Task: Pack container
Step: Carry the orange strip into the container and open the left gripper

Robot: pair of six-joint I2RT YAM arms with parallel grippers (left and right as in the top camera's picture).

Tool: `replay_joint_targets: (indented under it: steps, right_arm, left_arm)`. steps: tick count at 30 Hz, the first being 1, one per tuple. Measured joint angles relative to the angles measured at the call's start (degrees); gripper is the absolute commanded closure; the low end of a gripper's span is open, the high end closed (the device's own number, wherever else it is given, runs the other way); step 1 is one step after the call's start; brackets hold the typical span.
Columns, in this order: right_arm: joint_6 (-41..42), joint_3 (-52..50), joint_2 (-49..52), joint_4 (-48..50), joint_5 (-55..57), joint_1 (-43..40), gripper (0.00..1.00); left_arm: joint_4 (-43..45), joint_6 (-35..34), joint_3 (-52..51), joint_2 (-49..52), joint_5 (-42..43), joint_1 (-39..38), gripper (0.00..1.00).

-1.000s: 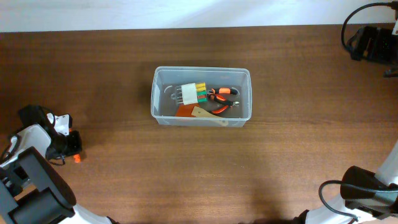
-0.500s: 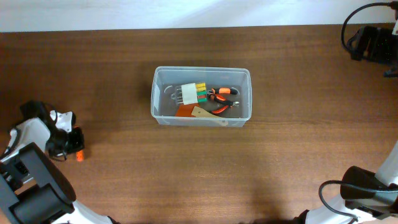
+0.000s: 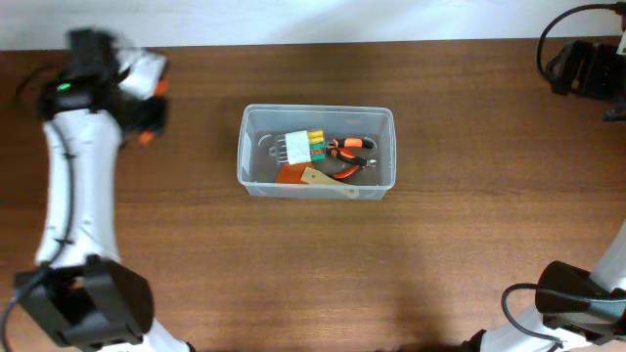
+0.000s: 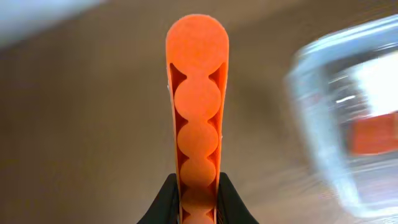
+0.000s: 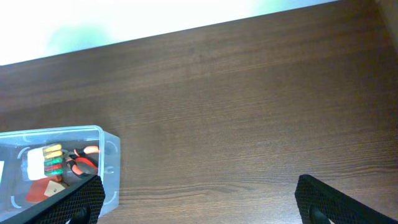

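I will next swing the orange tool [image 4: 198, 93] over the white-wrapped tool set with my left gripper, then turn and lower it toward the scraper to release it.
The clear container [image 3: 244, 156] stands at the table's middle, and the left wrist view shows it blurred as the container [image 4: 323, 112] on the right. Inside lie a white block with yellow and green pieces [image 3: 303, 147], orange-and-black pliers [image 3: 350, 154] and an orange scraper with a wooden handle [image 3: 315, 178]. My left gripper [image 3: 147, 122] hangs left of the container near the far edge, shut on a narrow orange tool [image 4: 198, 93] with round bumps. The left gripper [image 4: 198, 190] pinches its lower end. My right gripper [image 5: 205, 205] is open over bare wood, right of the container [image 5: 93, 134].
My right gripper, with a cable [image 3: 587, 64], hangs at the far right corner. The right arm's base [image 3: 567, 293] is at the near right. The left arm [image 3: 73, 205] stretches along the left side of the table.
The left arm has swung from the near left of the table up to the far left, carrying the orange tool with it. The right arm has not moved.
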Motion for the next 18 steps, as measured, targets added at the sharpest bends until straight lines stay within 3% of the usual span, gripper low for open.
replay_joint_targets:
  steps: [10,18]
  right_arm:
    - [0.0,0.0,0.0,0.0,0.0,0.0,0.01]
    - [0.0,0.0,0.0,0.0,0.0,0.0,0.02]
  left_arm:
    - [14.2,24.7,1.3,1.7,-0.3,-25.5,0.98]
    - [12.2,28.3,1.4,14.5,-0.4,-27.9,0.98]
